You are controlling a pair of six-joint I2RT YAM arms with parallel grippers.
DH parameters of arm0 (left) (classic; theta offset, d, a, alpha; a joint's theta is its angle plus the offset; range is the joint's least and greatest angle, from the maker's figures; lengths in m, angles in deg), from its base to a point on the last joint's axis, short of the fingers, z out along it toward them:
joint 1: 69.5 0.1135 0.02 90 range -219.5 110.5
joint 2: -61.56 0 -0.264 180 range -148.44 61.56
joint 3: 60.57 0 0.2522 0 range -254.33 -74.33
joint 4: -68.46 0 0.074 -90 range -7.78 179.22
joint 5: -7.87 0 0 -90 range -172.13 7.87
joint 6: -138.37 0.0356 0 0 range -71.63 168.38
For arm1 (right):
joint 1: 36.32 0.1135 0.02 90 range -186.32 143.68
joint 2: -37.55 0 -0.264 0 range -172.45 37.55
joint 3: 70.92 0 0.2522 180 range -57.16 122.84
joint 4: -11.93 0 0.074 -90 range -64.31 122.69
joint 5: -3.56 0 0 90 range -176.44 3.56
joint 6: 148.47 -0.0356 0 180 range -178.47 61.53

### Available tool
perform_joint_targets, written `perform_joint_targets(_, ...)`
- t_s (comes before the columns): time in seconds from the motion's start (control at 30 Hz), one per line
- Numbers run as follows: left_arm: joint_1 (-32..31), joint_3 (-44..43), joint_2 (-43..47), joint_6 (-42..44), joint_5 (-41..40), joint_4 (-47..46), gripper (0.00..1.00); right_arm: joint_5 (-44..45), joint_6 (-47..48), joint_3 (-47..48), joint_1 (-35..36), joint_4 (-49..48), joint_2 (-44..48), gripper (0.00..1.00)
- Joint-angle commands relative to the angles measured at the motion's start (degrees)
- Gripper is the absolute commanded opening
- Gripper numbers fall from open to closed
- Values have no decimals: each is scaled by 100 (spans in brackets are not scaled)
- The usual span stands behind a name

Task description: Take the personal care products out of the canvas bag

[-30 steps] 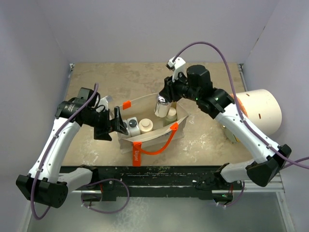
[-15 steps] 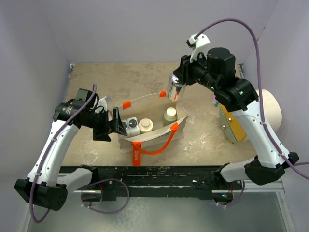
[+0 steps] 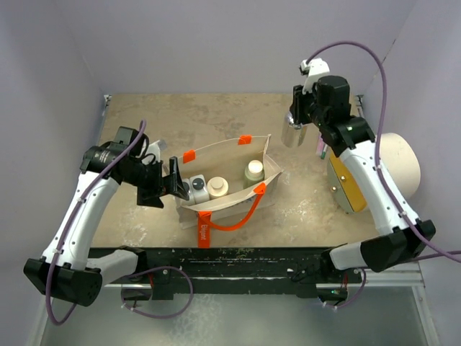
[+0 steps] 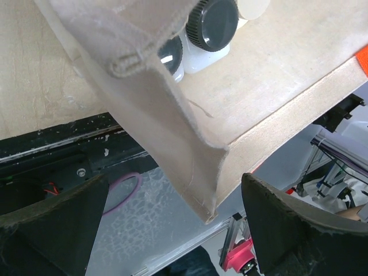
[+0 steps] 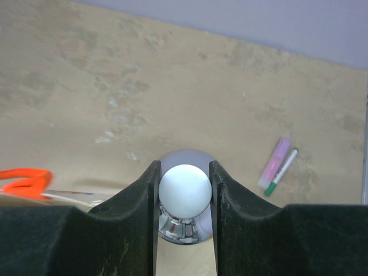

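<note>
My right gripper lowers the silver bottle toward the table (image 3: 296,154) between the bag and the pink marker next, since it still hangs in the air.
The canvas bag (image 3: 230,198) stands open mid-table, with orange handles and a tag. Inside it I see two white bottles with dark grey caps (image 3: 198,189) and two beige-green bottles with cream caps (image 3: 217,187) (image 3: 253,171). The left wrist view shows two dark caps (image 4: 214,23) inside the bag (image 4: 190,144). My left gripper (image 3: 171,185) (image 4: 172,184) is open, its fingers wide apart either side of the bag's left end corner. My right gripper (image 3: 294,124) (image 5: 184,192) is shut on the white cap of the shiny silver bottle (image 3: 291,135) (image 5: 183,230), held in the air right of the bag.
The big cream cylinder (image 3: 396,166) with an orange-yellow face (image 3: 344,186) lies at the right edge. A pink marker and a green-tipped pen (image 5: 277,167) lie on the table to the right of the held bottle. Grey walls close in the sides.
My right gripper has lifted the silver bottle up out of the bag and carried it right and towards the back. The left arm has hardly moved.
</note>
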Motion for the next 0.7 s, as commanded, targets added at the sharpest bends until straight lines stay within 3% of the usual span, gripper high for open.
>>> perform_joint_targets(0.0, 3, -266, -106, 172, -184, 189, 99, -137, 120, -735, -243, -2055, 222, 0)
perform_joint_targets(0.27, 9, -385, -263, 57, -229, 283, 99, -261, -94, -2003, -500, -3829, -212, 0)
perform_joint_targets(0.67, 7, -475, -439, -12, -256, 329, 99, -253, -226, -2772, -707, -4982, -860, 0)
